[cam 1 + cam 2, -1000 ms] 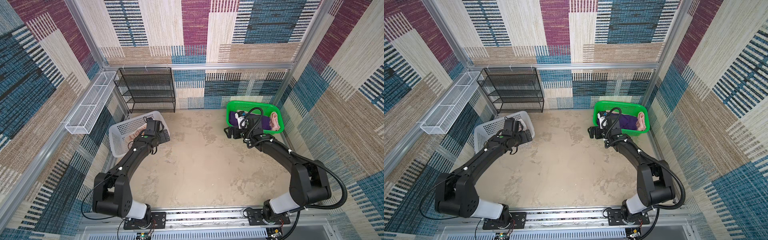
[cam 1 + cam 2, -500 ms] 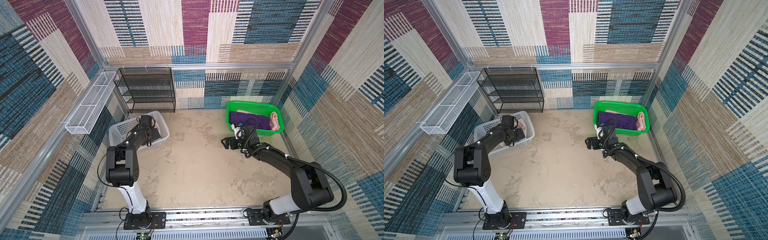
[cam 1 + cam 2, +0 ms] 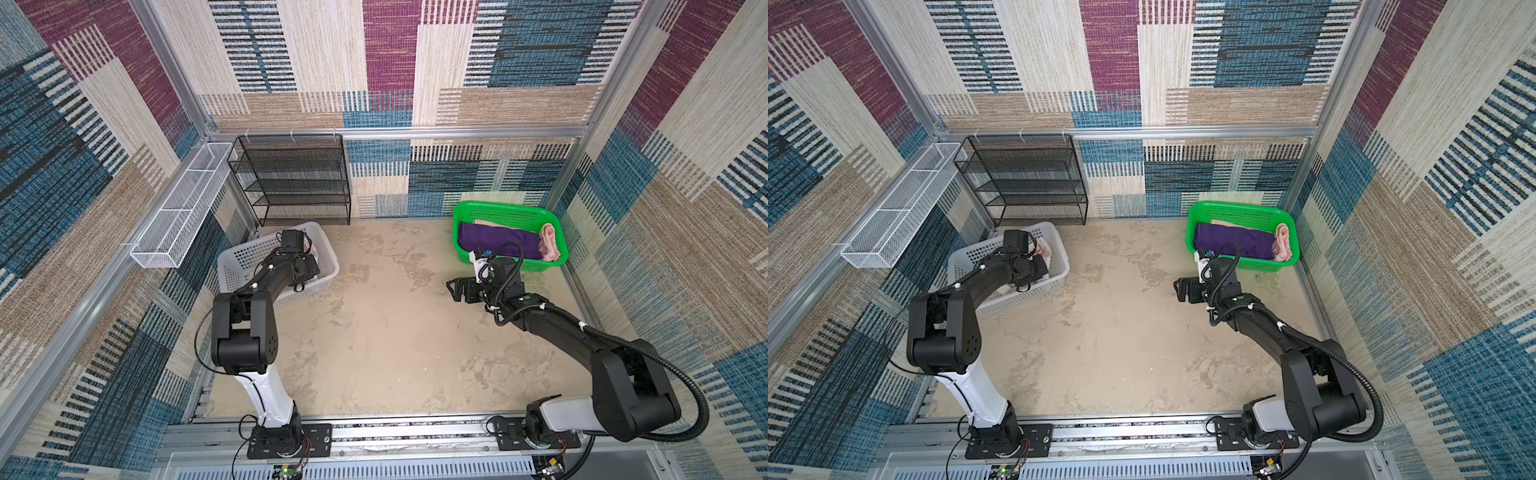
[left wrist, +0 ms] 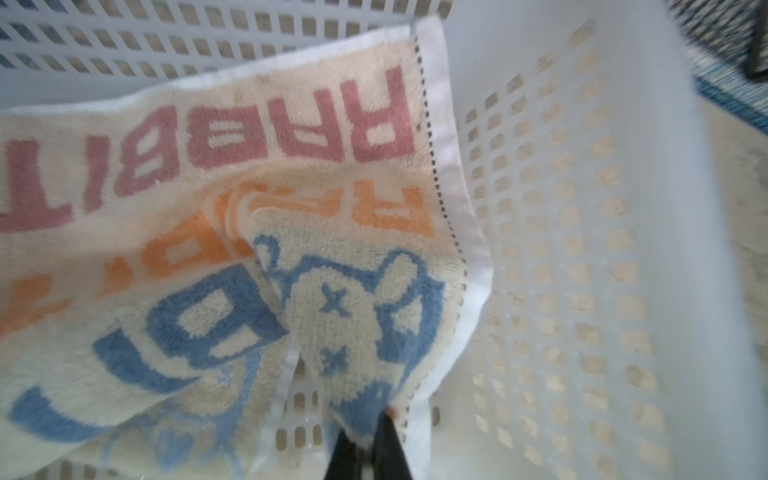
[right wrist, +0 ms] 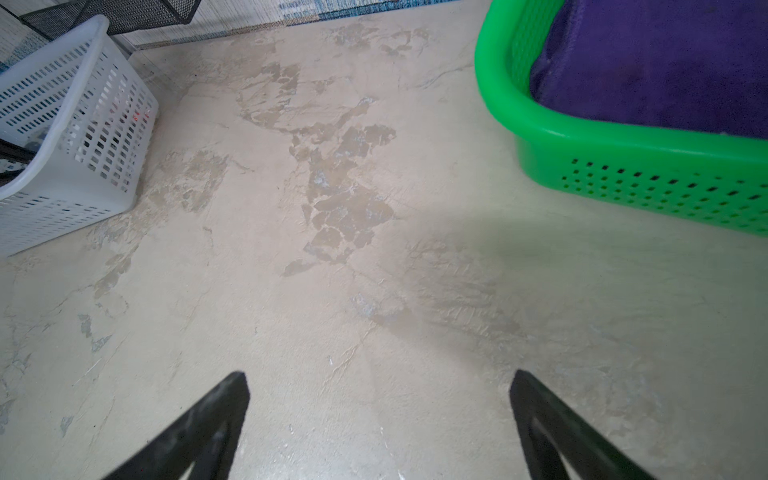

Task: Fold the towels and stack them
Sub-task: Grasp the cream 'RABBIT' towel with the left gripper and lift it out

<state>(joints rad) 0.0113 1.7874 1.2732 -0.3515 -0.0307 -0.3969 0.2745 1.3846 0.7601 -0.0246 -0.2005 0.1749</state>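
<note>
The left gripper should next lift the towel it holds up over the white basket's rim, then lower it to the floor between the baskets and release it, because that part of the floor is empty.
A whitish towel with big "RABBIT" letters (image 4: pixel 266 174) lies crumpled in the white basket (image 4: pixel 582 208). My left gripper (image 4: pixel 374 419) is shut on that towel's blue-patterned corner near the basket floor. In both top views the left gripper (image 3: pixel 309 264) reaches down inside the white basket (image 3: pixel 249 253), and only a bit of the towel (image 3: pixel 314 251) shows past it. A folded purple towel (image 3: pixel 498 241) and a rolled pink towel (image 3: pixel 548 243) lie in the green basket (image 3: pixel 509 206). My right gripper (image 3: pixel 455 289) hangs open over the bare floor in front of that basket, its fingertips (image 5: pixel 239 386) wide apart and holding nothing.
A black mesh shelf rack (image 3: pixel 299 178) stands against the back wall. A white wire tray (image 3: pixel 183 208) is fixed to the left wall. The beige floor (image 3: pixel 382 324) runs between the two baskets. Both arm bases sit on the front rail (image 3: pixel 395 432).
My left gripper has gone down into the white basket and shut on the towel's corner. The right gripper has drawn back from the green basket towards the front, still open.
</note>
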